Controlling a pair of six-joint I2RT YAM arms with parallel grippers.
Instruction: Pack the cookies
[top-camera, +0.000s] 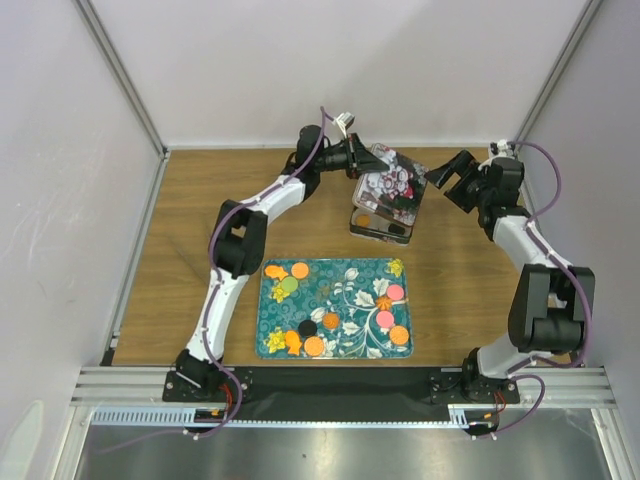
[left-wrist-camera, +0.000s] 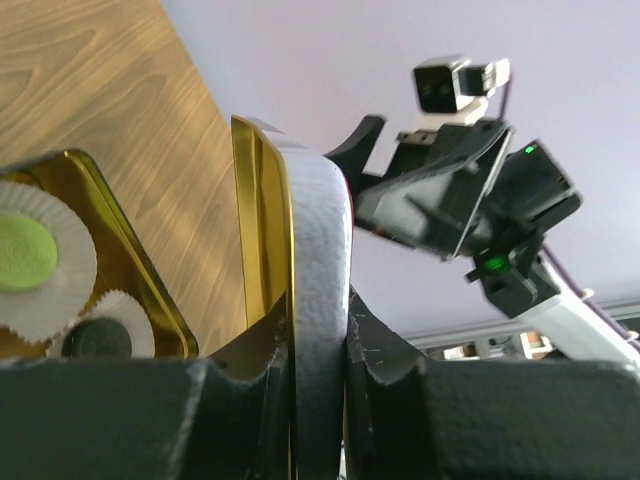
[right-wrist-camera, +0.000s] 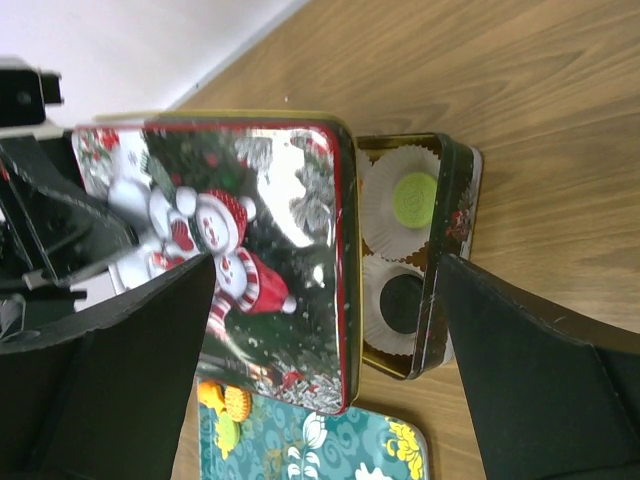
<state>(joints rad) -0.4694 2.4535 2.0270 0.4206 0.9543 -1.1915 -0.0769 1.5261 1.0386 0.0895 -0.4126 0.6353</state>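
The left gripper moves down next until the tilted lid rests over the open tin (top-camera: 380, 228) (left-wrist-camera: 75, 270). It then releases the lid's edge, because the cookies in the paper cups lie uncovered.
My left gripper (top-camera: 366, 160) is shut on the edge of the snowman-printed tin lid (top-camera: 392, 183) and holds it tilted above the open tin (top-camera: 380, 228); the left wrist view shows the jaws clamped on the lid's rim (left-wrist-camera: 318, 300). The tin holds white paper cups with a green cookie (right-wrist-camera: 414, 198) and a black cookie (right-wrist-camera: 402, 303). My right gripper (top-camera: 442, 170) is open and empty just right of the lid; its wrist view (right-wrist-camera: 325, 275) looks down on the lid (right-wrist-camera: 230, 240) and tin. More cookies lie on the teal tray (top-camera: 345, 270): orange (top-camera: 299, 270), green (top-camera: 288, 285), black (top-camera: 307, 327), pink (top-camera: 396, 292).
The teal flowered tray lies on the wooden table in front of the tin, its far edge close to the tin's near side. White walls with metal posts close in the table at the back and sides.
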